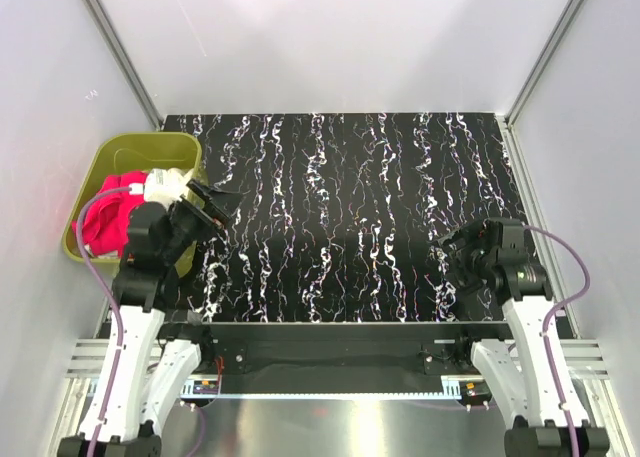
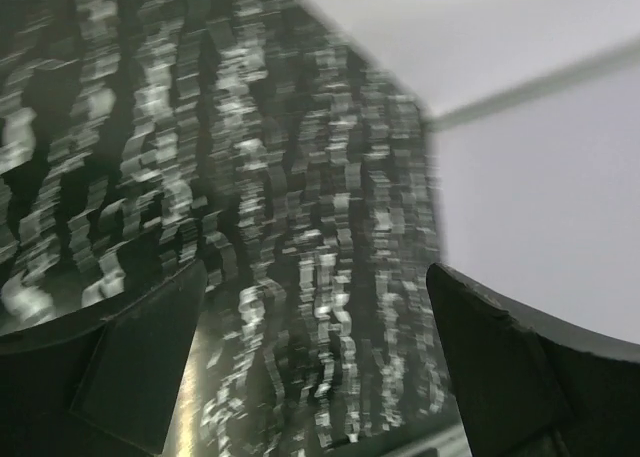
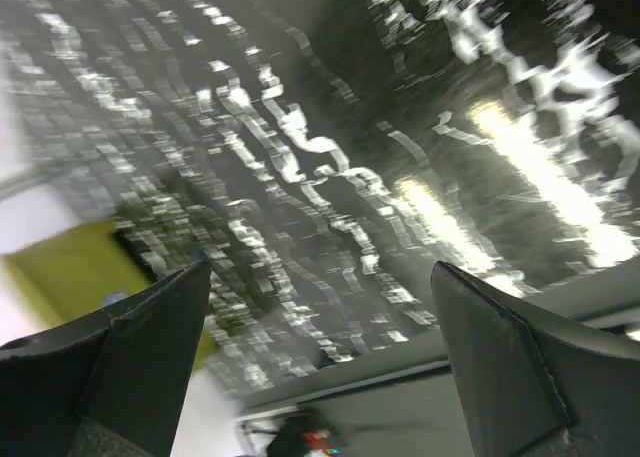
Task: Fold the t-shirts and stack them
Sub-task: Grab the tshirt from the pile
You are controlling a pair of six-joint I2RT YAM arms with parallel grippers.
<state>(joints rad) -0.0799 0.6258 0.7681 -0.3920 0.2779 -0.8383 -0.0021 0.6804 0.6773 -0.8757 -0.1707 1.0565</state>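
Note:
Next, my left gripper should swing over left in the top view to the bunched red t-shirt, turn the gripper's fingers down and lower them onto the t-shirt's folds.
A bright red t-shirt lies bunched in the olive-green tub at the left edge of the table, with a white to cream t-shirt beside it in the tub. My left gripper hovers just right of the tub, over the table, and points toward the middle. In the left wrist view its fingers stand wide apart and the left gripper is open, with only blurred tabletop between them. My right gripper sits low at the near right, open and empty.
The black table with white marbling fills the middle of the top view. White walls with metal corner posts close it in on three sides. The right wrist view catches the tub at far left, blurred.

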